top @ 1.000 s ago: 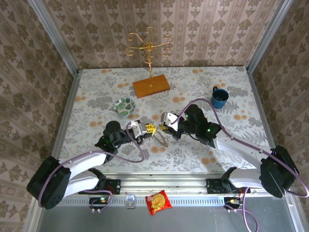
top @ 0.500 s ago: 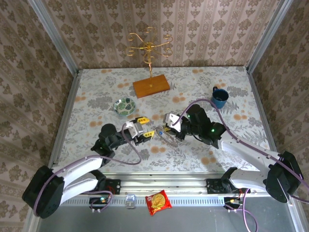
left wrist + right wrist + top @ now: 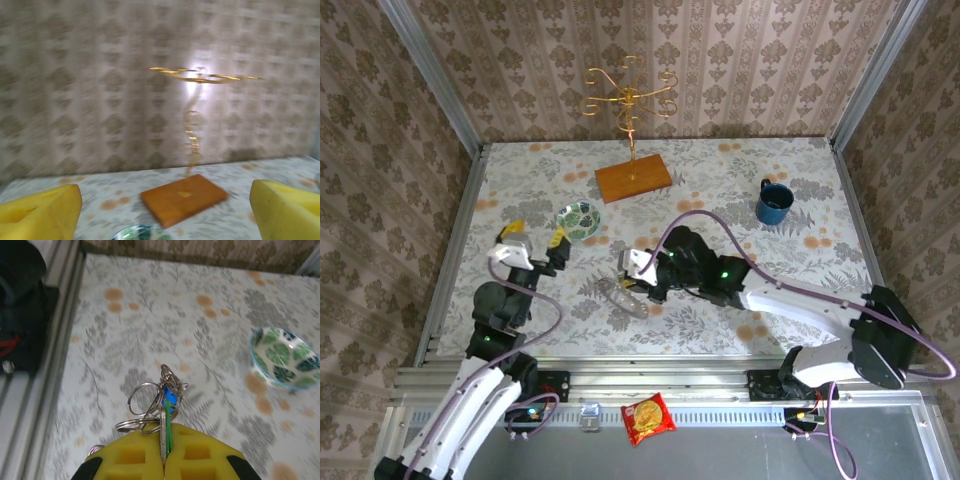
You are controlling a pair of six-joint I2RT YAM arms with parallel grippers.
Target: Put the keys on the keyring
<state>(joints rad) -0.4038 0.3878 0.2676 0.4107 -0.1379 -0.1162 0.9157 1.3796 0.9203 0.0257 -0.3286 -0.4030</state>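
My right gripper brings the keyring down to the patterned cloth [image 3: 626, 306] next and releases it there, since it still hangs above the cloth.
My right gripper [image 3: 164, 427] is shut on the keyring [image 3: 162, 436], a flat grey ring seen edge-on between the yellow pads, with the green key [image 3: 167, 426] pinched beside it. The blue key head [image 3: 170, 396] hangs just past the pads among several thin wire rings [image 3: 144, 398]. From above, the right gripper [image 3: 638, 270] sits mid-table with the keyring [image 3: 623, 298] below it, low over the cloth. My left gripper [image 3: 537, 236] stands open near the left side, apart from the ring; its yellow fingers [image 3: 42, 215] are spread wide with nothing between them.
A green-white bowl [image 3: 578, 220] sits just right of the left gripper, also seen as the bowl [image 3: 285, 357]. A gold wire stand [image 3: 630, 98] on a wooden base [image 3: 182, 197] stands at the back. A blue mug [image 3: 774, 202] is at the right. A snack packet [image 3: 648, 418] lies off the front rail.
The left gripper has pulled back and to the left, away from the keyring, and now stands open. The right gripper has shifted left with the keyring and keys in it.
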